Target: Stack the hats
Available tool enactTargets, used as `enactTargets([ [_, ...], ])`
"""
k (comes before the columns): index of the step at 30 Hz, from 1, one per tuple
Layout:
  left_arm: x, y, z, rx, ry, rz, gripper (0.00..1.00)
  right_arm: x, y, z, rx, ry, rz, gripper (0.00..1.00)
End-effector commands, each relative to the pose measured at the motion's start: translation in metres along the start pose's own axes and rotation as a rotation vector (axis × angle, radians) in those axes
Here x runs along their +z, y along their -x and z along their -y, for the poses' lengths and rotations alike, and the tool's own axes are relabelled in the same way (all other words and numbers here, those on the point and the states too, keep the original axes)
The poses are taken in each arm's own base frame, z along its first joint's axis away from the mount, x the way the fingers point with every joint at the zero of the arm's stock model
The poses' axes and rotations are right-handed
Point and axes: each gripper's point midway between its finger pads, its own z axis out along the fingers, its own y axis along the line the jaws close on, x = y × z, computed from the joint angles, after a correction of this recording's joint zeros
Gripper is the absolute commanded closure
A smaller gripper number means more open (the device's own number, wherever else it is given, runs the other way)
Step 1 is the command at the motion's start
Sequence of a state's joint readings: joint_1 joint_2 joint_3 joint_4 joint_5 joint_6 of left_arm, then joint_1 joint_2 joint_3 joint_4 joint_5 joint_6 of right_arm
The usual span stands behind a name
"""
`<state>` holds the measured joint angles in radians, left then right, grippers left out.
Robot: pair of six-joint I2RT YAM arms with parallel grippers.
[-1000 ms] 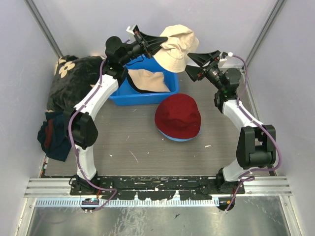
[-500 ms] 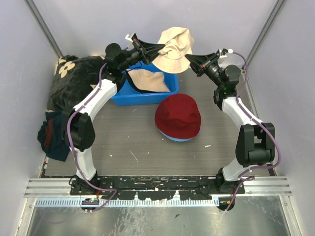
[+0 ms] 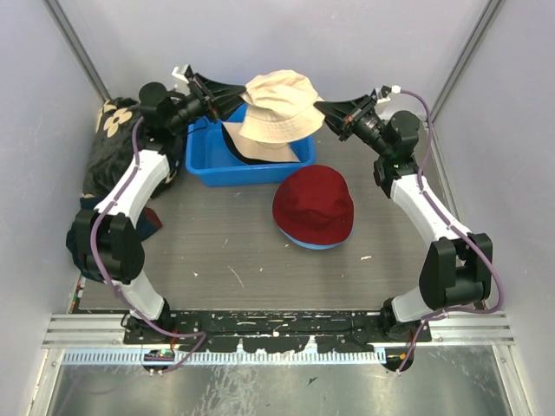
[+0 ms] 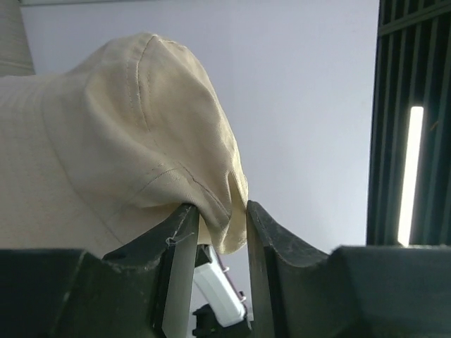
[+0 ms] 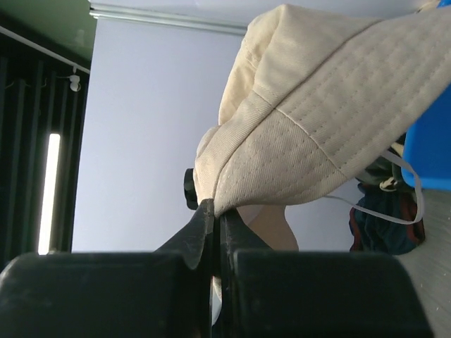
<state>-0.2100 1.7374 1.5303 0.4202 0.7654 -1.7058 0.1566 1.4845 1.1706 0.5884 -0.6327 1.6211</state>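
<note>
My right gripper brings the cream hat's edge back and down over the dark red hat (image 3: 314, 204) next, then opens.
One cream hat (image 3: 277, 104) hangs in the air over the blue bin, stretched between my two grippers. My right gripper (image 3: 321, 107) is shut on its brim (image 5: 282, 169), with the fabric pinched at the fingertips (image 5: 213, 208). At the hat's other side, my left gripper (image 3: 236, 89) has its jaws apart, and a fold of the brim (image 4: 224, 225) lies loosely between them. A second cream hat (image 3: 260, 149) lies in the bin. On the table, the dark red hat (image 3: 314, 204) sits on the light blue hat (image 3: 310, 245), of which only the brim edge shows.
The blue bin (image 3: 206, 166) stands at the back centre. A black blanket with cream flowers (image 3: 117, 143) is heaped at the back left. A navy cloth with red trim (image 5: 384, 220) lies near it, partly behind my left arm. Grey walls close in both sides.
The held cream hat has moved left and lower over the bin. My right gripper closed on its brim. My left arm swung left and its jaws came apart.
</note>
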Motion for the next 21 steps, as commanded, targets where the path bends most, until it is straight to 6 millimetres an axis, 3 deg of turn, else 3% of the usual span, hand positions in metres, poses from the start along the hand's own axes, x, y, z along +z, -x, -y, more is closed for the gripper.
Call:
enactTargets([
  [1,-0.025,-0.015,-0.013,0.084,0.040,-0.025,0.61,-0.004,-0.023,-0.030,-0.064,0.038,-0.048,0.99],
  [6,-0.042,-0.031,-0.061,0.072,0.126,-0.050,0.63,-0.020,-0.034,0.002,-0.094,-0.060,-0.062,0.99],
  [9,-0.046,-0.042,-0.077,0.054,0.129,-0.086,0.66,-0.034,-0.043,0.018,-0.083,-0.088,-0.059,0.99],
  [21,-0.026,-0.085,-0.081,0.068,0.131,-0.190,0.65,-0.087,-0.063,0.051,-0.169,-0.250,-0.049,0.99],
])
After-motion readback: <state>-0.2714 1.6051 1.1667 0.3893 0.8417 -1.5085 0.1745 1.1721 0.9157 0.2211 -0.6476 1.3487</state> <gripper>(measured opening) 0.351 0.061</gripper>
